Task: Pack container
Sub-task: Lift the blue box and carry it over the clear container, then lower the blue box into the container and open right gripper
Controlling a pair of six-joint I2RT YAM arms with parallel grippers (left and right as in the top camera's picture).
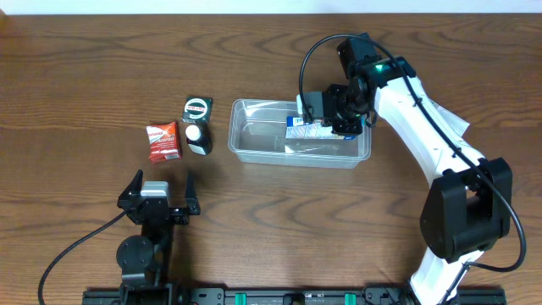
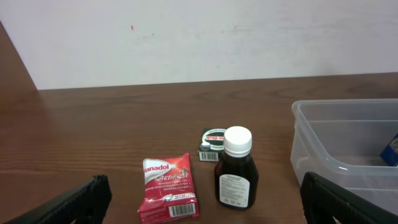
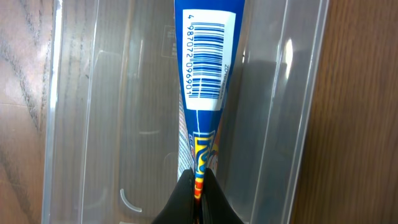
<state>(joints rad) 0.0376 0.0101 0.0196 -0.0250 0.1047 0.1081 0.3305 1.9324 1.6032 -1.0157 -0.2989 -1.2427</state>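
Observation:
My right gripper needs to move the packet down and slightly back to the tub's bottom by the tub's near side (image 1: 318,146) (image 3: 144,112) and let go there, as that part is empty.
The container (image 1: 246,152), a clear shallow tub, sits at the table's middle; its left end shows in the left wrist view (image 2: 323,137). My right gripper (image 1: 329,125) hangs over its right half, shut on the edge of a blue and white packet (image 1: 303,127). In the right wrist view the fingertips (image 3: 198,186) pinch the packet (image 3: 208,62), which hangs edge-on inside the tub walls (image 3: 68,124). My left gripper (image 1: 161,182) rests open near the front edge, nothing between its fingers (image 2: 93,196).
Left of the tub lie a red Panadol packet (image 1: 163,141) (image 2: 168,186), a dark bottle with a white cap (image 1: 198,138) (image 2: 236,174) standing upright, and a small green box (image 1: 197,108) (image 2: 213,144).

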